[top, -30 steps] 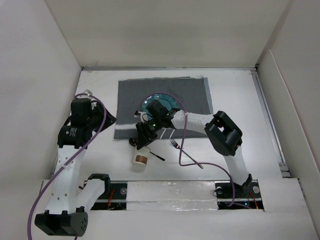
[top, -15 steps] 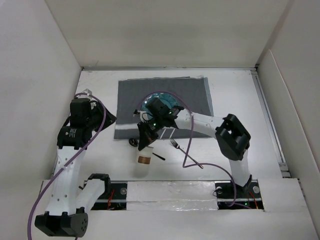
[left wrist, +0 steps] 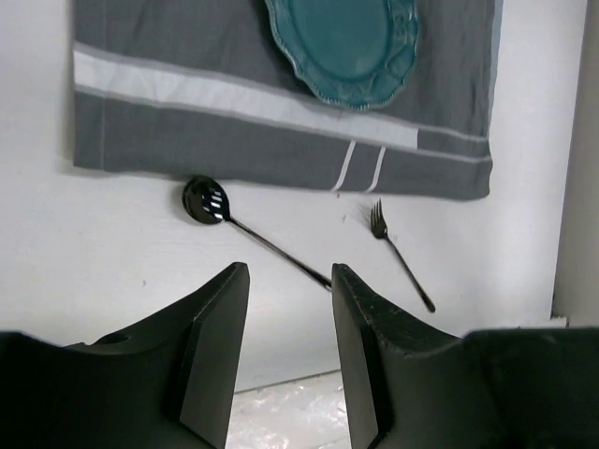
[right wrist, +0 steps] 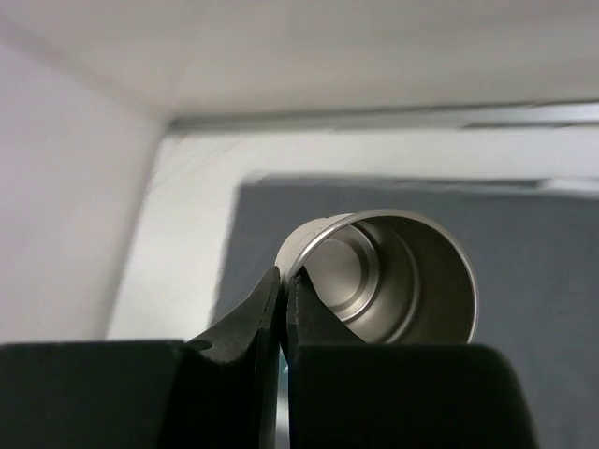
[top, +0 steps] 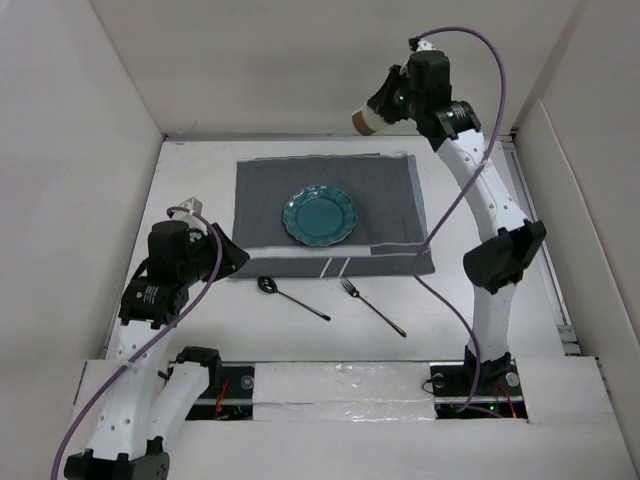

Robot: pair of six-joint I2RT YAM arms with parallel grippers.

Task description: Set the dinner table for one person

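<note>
My right gripper should next turn and go down to let go of the metal cup (top: 366, 121) on the placemat's far, rail-side corner (top: 398, 172), because that bare corner is below the gripper.
The white dinner table (top: 480, 200) carries a dark grey striped placemat (top: 390, 195) with a teal plate (top: 319, 215) on it. A black spoon (top: 290, 297) and a fork (top: 372, 306) lie on the table just in front of the mat. My right gripper (top: 378, 112) is raised high over the far edge, shut on the rim of a metal cup (top: 366, 121), which lies tilted. In the right wrist view the fingers (right wrist: 284, 281) pinch the cup's wall (right wrist: 393, 271). My left gripper (top: 232, 255) is open and empty at the mat's front left corner, above the spoon (left wrist: 243, 229).
White walls enclose the table on the left, back and right. A metal rail (top: 535, 235) runs along the right edge. Foil tape (top: 350, 385) covers the near edge between the arm bases. The left wrist view shows the plate (left wrist: 346, 42) and fork (left wrist: 398, 253).
My right arm has swung up and back from beside the spoon, carrying the cup high over the far edge. My left arm has shifted slightly nearer and to the right.
</note>
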